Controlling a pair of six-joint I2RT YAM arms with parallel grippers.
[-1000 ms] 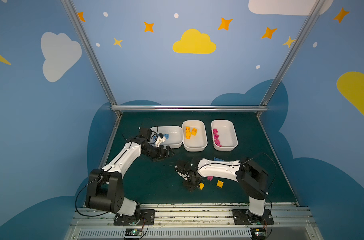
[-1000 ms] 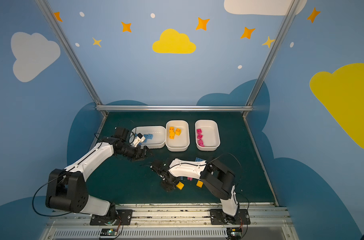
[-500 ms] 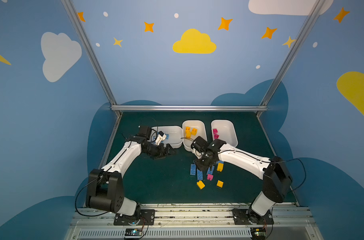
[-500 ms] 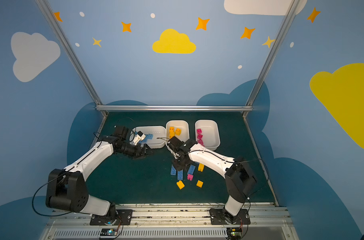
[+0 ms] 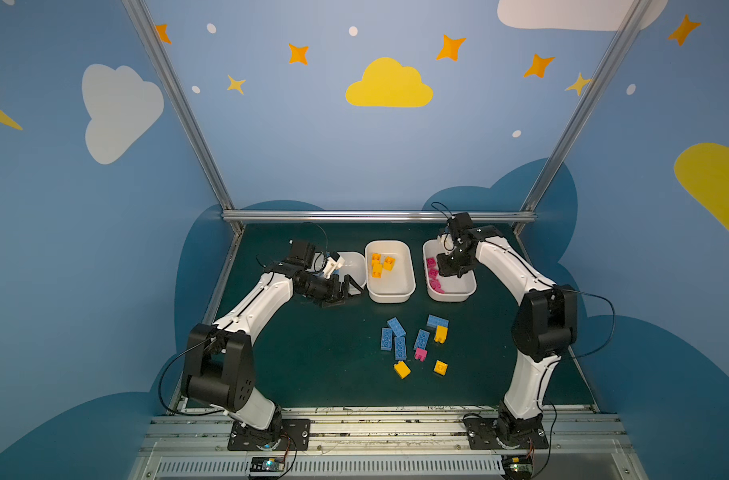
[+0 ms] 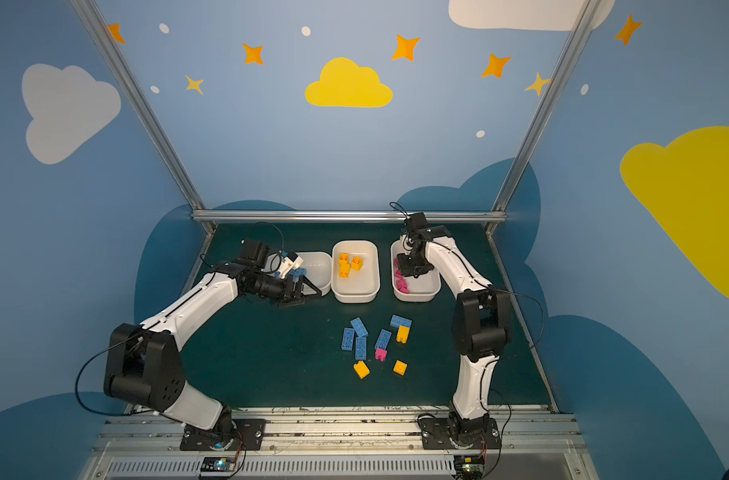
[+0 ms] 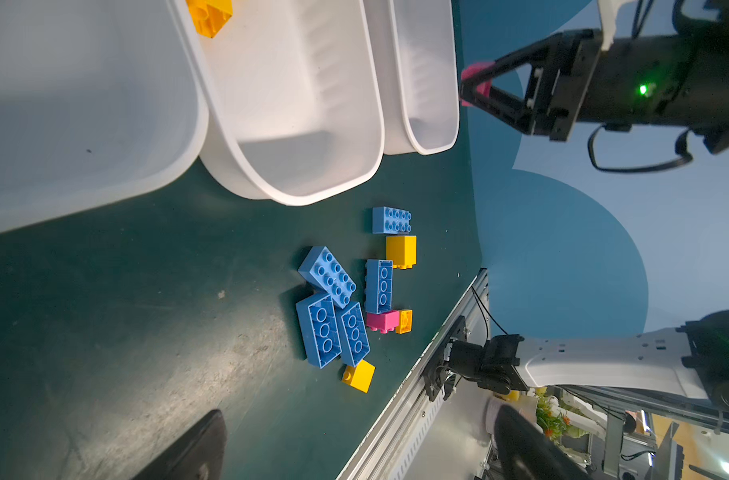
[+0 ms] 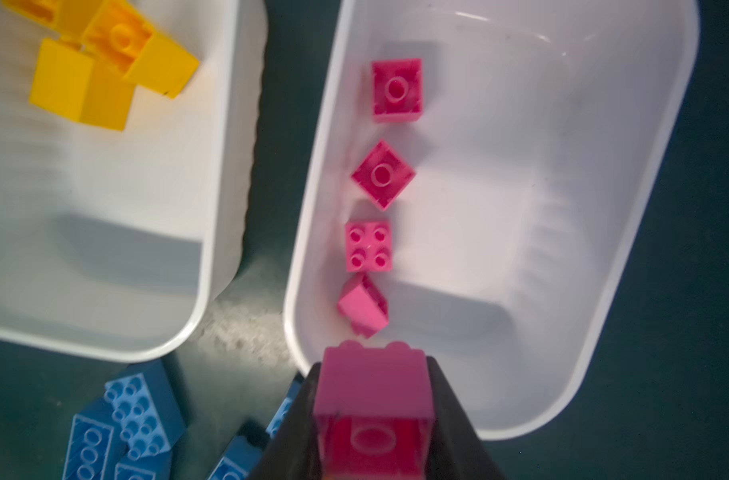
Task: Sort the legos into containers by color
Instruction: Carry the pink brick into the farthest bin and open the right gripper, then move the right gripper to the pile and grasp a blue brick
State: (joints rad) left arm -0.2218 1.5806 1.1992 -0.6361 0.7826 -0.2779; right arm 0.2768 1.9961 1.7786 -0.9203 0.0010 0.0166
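My right gripper lowers toward the bottom of the container (image 5: 454,284) (image 8: 444,268) below it next and releases the pink lego there, as only pink legos already lie inside.
Three white containers stand in a row: left (image 5: 354,266), middle (image 5: 390,296) and right (image 5: 466,286). Over the right one my right gripper (image 5: 450,270) (image 8: 373,361) is shut on a pink lego (image 8: 373,386). Several pink legos (image 8: 369,245) lie in a line below it. Yellow legos (image 5: 379,266) sit in the middle container. My left gripper (image 5: 342,291) (image 7: 360,415) stands open and empty at the left container's front edge, where a blue lego (image 6: 299,272) shows partly. Loose on the mat are several blue legos (image 5: 399,347), three yellow (image 5: 441,333) and one pink (image 5: 420,354).
A metal rail (image 5: 379,216) bounds the back of the green mat, and slanted posts rise at both back corners. The arm bases sit on a metal frame (image 5: 379,428) along the front edge.
My right arm has swung from the loose pile at the front up and back over the right container, carrying the pink lego. The left arm has hardly moved.
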